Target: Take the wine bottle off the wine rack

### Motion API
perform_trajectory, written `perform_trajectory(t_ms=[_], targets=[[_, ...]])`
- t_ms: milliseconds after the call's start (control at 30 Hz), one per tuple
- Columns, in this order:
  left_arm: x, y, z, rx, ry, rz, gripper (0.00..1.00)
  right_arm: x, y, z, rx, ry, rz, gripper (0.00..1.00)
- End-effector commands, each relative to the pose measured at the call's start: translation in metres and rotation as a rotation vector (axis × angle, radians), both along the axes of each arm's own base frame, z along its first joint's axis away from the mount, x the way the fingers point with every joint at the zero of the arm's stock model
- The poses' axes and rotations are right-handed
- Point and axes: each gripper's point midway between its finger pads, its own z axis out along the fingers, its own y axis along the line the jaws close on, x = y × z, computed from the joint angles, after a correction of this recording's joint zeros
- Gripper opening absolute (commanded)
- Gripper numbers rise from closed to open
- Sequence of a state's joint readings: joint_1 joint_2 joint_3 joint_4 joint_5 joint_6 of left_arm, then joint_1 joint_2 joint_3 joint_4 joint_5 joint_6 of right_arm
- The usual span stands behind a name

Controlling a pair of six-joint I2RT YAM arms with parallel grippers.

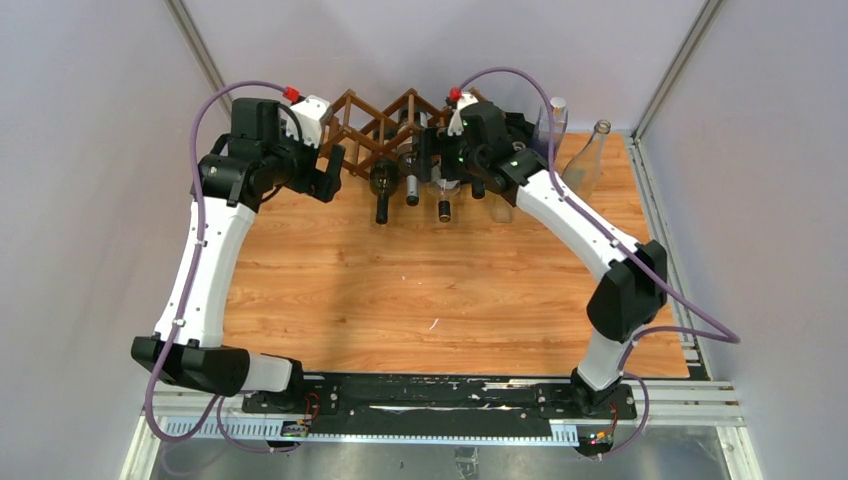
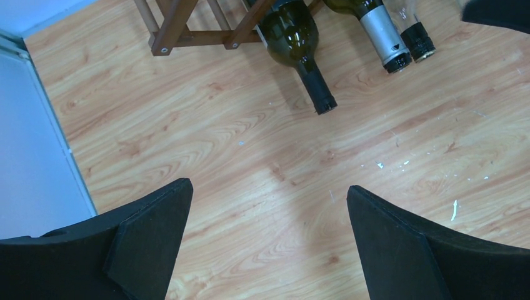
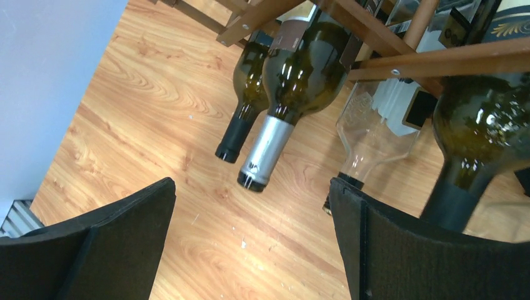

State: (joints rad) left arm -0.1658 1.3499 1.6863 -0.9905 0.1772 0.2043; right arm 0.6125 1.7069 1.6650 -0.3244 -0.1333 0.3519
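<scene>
The right gripper moves down and to its left in the top view next, astride the bottle's silver neck (image 1: 412, 186). That is because the bottle's neck juts clear of the rack (image 1: 375, 122) there.
The dark brown wooden lattice wine rack (image 1: 375, 122) stands at the back of the table. Several bottles lie in it with their necks toward me: a dark green one with a black cap (image 1: 383, 192), a silver-necked one (image 1: 411, 183) and a clear one with a black cap (image 1: 444, 203). My left gripper (image 1: 330, 172) is open and empty at the rack's left end; its view shows the rack's feet (image 2: 187, 28) and the dark green bottle (image 2: 297, 44) ahead. My right gripper (image 1: 452, 175) is open and empty just before the bottles; the silver-necked bottle (image 3: 300, 69), the clear bottle (image 3: 375, 128) and another dark green bottle (image 3: 481, 122) hang close ahead.
A clear empty bottle and a dark blue one stand upright at the back right, behind my right arm. Grey walls enclose the wooden table (image 1: 430, 290) on the left, back and right. Small white flecks lie on the wood (image 2: 454, 209).
</scene>
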Motion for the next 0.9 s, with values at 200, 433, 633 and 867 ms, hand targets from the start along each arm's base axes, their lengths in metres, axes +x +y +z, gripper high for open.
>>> perform_trajectory(t_ms=[200, 433, 633, 867], targets=[[-0.009, -0.007, -0.016, -0.028, 0.053, -0.052, 1.00, 0.030, 0.025, -0.052, -0.008, 0.147, -0.075, 0.90], [-0.013, -0.007, -0.024, -0.038, 0.075, -0.038, 1.00, 0.050, 0.033, -0.083, -0.021, 0.186, -0.120, 0.85], [-0.015, -0.010, -0.030, -0.066, 0.086, -0.034, 1.00, 0.062, 0.054, -0.097, 0.009, 0.199, -0.111, 0.80], [-0.017, -0.008, -0.030, -0.052, 0.077, -0.032, 1.00, 0.074, 0.065, -0.112, 0.022, 0.218, -0.130, 0.73]])
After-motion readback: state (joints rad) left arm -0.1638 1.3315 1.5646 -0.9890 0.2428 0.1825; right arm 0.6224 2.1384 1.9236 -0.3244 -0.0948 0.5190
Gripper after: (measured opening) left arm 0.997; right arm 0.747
